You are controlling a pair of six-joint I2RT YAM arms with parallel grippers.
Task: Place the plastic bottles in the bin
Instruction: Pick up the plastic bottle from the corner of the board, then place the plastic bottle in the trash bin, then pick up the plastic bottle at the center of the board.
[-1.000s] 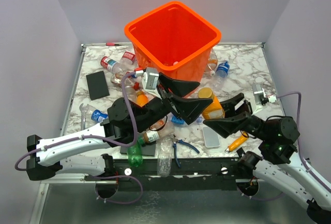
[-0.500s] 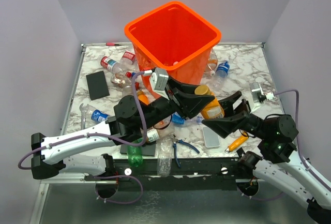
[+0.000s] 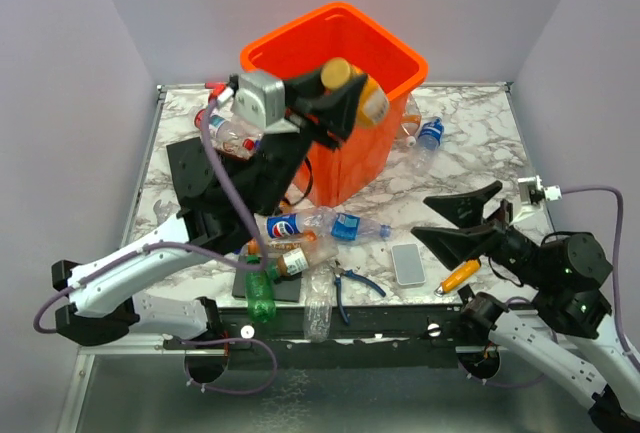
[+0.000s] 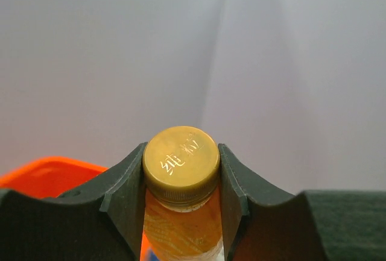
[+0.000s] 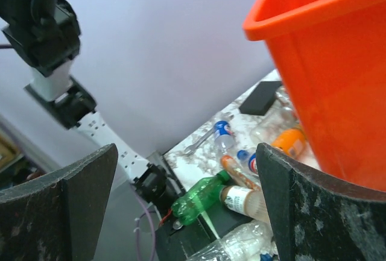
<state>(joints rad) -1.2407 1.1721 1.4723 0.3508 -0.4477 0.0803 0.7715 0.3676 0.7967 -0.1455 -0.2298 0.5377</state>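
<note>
My left gripper holds the bottle. Next it should swing the bottle outward over the opening [image 3: 338,51] [image 4: 55,179] of the bin, then tilt its fingers down and open.
My left gripper [image 3: 340,105] is raised in front of the orange bin [image 3: 291,30], shut on an orange-tinted plastic bottle [image 3: 362,96] with a gold cap. In the left wrist view both fingers press the neck of this bottle [image 4: 181,160] just below its cap. My right gripper [image 3: 466,219] stands open and empty high above the table's right. Other plastic bottles lie in front of the bin: a Pepsi-labelled one [image 3: 312,223], a green one [image 3: 262,299], a brown one [image 3: 287,264] and a clear one [image 3: 318,311]. More lie at the back left [image 3: 226,130] and right of the bin [image 3: 429,137].
An orange marker [image 3: 458,276], blue-handled pliers [image 3: 350,284] and a pale flat slab [image 3: 408,264] lie near the front right. A black pad [image 3: 186,167] sits at the left. The right wrist view shows the bin wall [image 5: 338,80], the green bottle [image 5: 202,198] and a wrench [image 5: 202,143].
The left gripper took the orange bottle from the right gripper in mid-air and lifted it up to the bin's front rim. The right gripper opened wide and drew back to the right.
</note>
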